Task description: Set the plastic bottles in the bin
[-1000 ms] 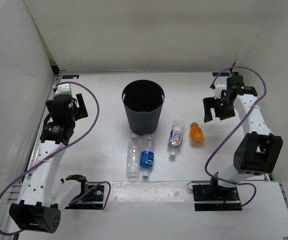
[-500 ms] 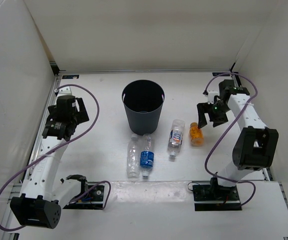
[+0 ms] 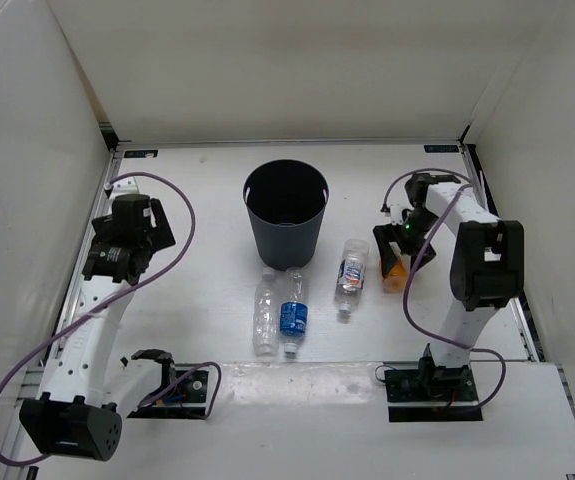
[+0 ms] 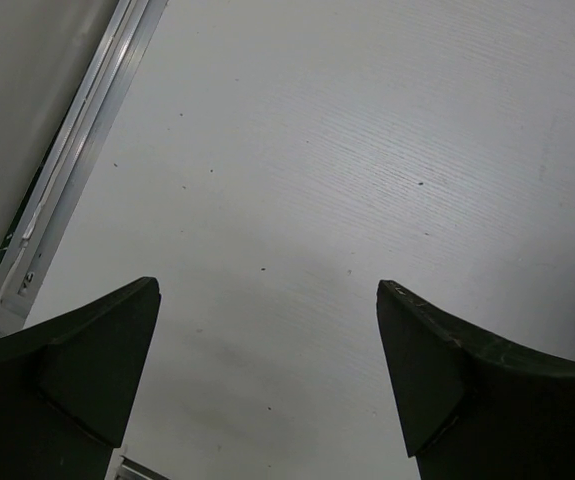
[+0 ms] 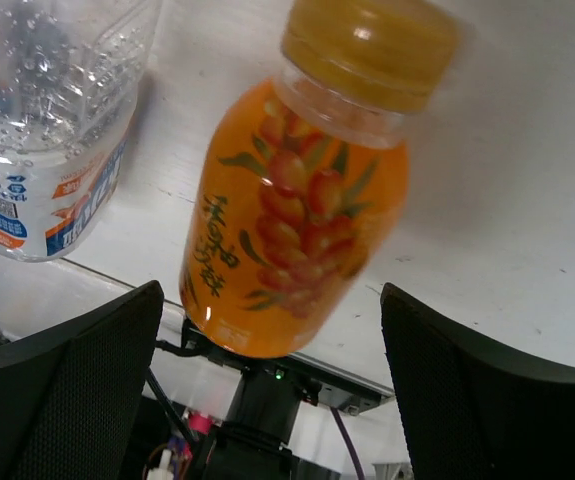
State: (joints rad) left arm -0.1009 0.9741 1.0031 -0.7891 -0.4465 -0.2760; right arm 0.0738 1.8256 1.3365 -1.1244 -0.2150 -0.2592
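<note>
I should lower my right gripper onto the orange bottle's body (image 3: 395,277) (image 5: 275,250) next and close its fingers on it from both sides, because the orange bottle is already between the open fingers.
The dark round bin (image 3: 286,211) stands upright at the table's middle back. The orange bottle (image 3: 395,270) lies right of it; it fills the right wrist view (image 5: 297,215), between my open right fingers without touching them. My right gripper (image 3: 397,246) is open just over it. The white-blue label bottle (image 3: 350,272) lies beside it, its end also in the right wrist view (image 5: 52,120). The blue label bottle (image 3: 292,313) and the plain clear bottle (image 3: 265,314) lie side by side in front of the bin. My left gripper (image 3: 125,250) is open and empty at the far left, over bare table (image 4: 297,200).
White walls close in the table on three sides. A metal rail (image 4: 72,150) runs along the left edge. Purple cables loop round both arms (image 3: 172,250). The arm bases and their mounts (image 3: 172,385) sit on the near edge.
My right gripper has moved left and down from the back right until it is over the orange bottle. My left arm has shifted slightly.
</note>
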